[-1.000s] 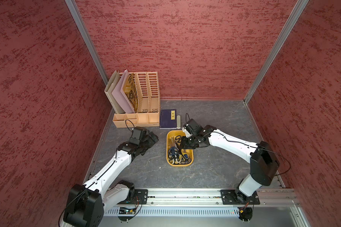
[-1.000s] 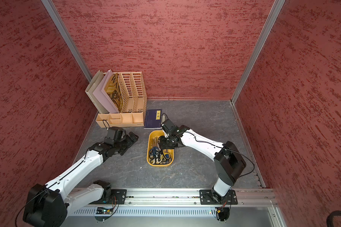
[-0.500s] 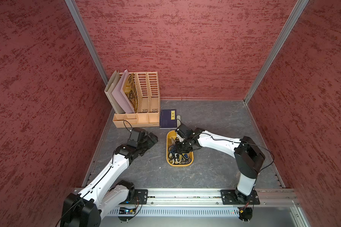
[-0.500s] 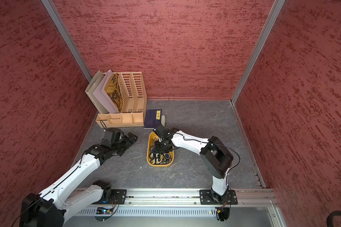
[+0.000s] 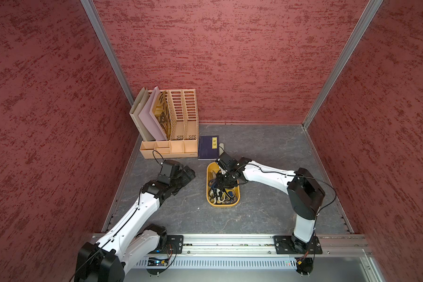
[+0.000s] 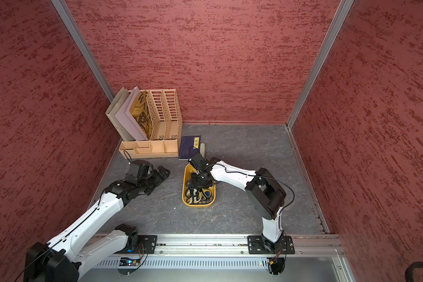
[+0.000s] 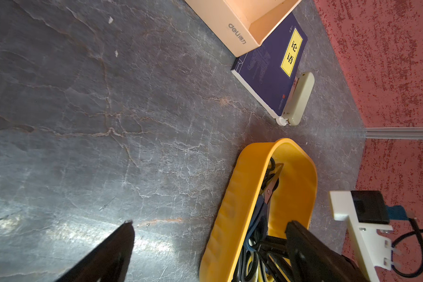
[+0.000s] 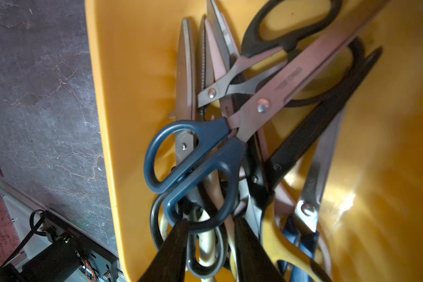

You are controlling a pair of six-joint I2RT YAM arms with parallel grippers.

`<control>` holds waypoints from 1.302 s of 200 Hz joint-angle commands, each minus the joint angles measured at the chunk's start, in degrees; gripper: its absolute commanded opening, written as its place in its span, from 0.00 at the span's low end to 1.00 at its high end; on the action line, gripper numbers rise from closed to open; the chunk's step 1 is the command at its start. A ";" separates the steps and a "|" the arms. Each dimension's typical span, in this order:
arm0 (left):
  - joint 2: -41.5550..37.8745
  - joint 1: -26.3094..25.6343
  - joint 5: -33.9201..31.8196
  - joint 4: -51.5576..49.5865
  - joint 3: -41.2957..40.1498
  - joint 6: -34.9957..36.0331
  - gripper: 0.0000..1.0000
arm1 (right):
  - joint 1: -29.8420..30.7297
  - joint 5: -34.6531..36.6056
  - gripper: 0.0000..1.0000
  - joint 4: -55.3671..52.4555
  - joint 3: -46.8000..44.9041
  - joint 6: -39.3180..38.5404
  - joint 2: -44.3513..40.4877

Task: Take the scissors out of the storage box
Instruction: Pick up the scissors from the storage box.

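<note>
My right gripper will go down onto the lower loop's rim (image 8: 232, 195) beside the yellow handle and close there, because the scissors with the dark blue handle are on top of the pile.
The mustard-yellow storage box (image 5: 222, 205) (image 6: 198, 205) lies mid-floor with several scissors (image 5: 221, 194) (image 6: 197, 195) piled in it. My right gripper (image 5: 224, 182) (image 6: 199, 182) reaches down into the box's far half. In the right wrist view the right gripper (image 8: 210, 221) stands partly open, its dark fingers either side of the lower loop of the dark blue-handled scissors (image 8: 193, 156); grey and cream handles lie under it. Left of the box, above the bare floor, my left gripper (image 5: 189, 174) (image 7: 210, 223) is wide open and empty, with the box wall (image 7: 239, 195) just ahead.
A beige slotted file organizer (image 5: 178, 117) holding folders stands at the back left. A dark blue book (image 5: 208, 147) and a cream stapler-like item (image 7: 299, 97) lie just behind the box. Red walls close three sides; a metal rail (image 5: 230, 240) runs along the front.
My right gripper has moved from above the box's far end down into the box among the scissors handles. The left arm has hardly moved.
</note>
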 commanded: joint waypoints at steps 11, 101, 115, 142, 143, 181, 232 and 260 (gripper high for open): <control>-0.88 0.02 -1.13 -0.55 -0.21 1.51 1.00 | 0.40 4.06 0.38 -1.49 2.33 3.08 1.69; -1.29 0.42 -1.47 -1.01 0.03 2.69 1.00 | 0.53 6.13 0.11 -2.72 2.82 4.90 2.63; -1.43 0.48 -1.47 -0.90 0.07 2.72 1.00 | 0.53 6.49 0.06 -2.42 2.42 4.61 1.52; -1.46 0.60 -1.40 -1.03 -0.12 2.60 1.00 | 0.53 6.58 0.02 -2.54 2.41 2.32 -1.77; -1.46 0.58 -1.39 -1.01 -0.12 2.64 1.00 | 0.53 6.52 0.01 -2.54 2.44 2.20 -1.93; -1.44 0.55 -1.53 -0.44 -0.09 2.44 1.00 | 0.53 5.87 0.00 -5.95 2.44 -5.36 -7.41; 3.73 1.10 -0.15 2.23 1.98 4.54 1.00 | -3.74 9.88 0.00 -12.51 7.15 -31.44 -10.36; 8.77 1.18 1.61 3.31 5.32 6.56 1.00 | -11.47 10.55 0.00 -15.17 13.95 -41.90 -4.68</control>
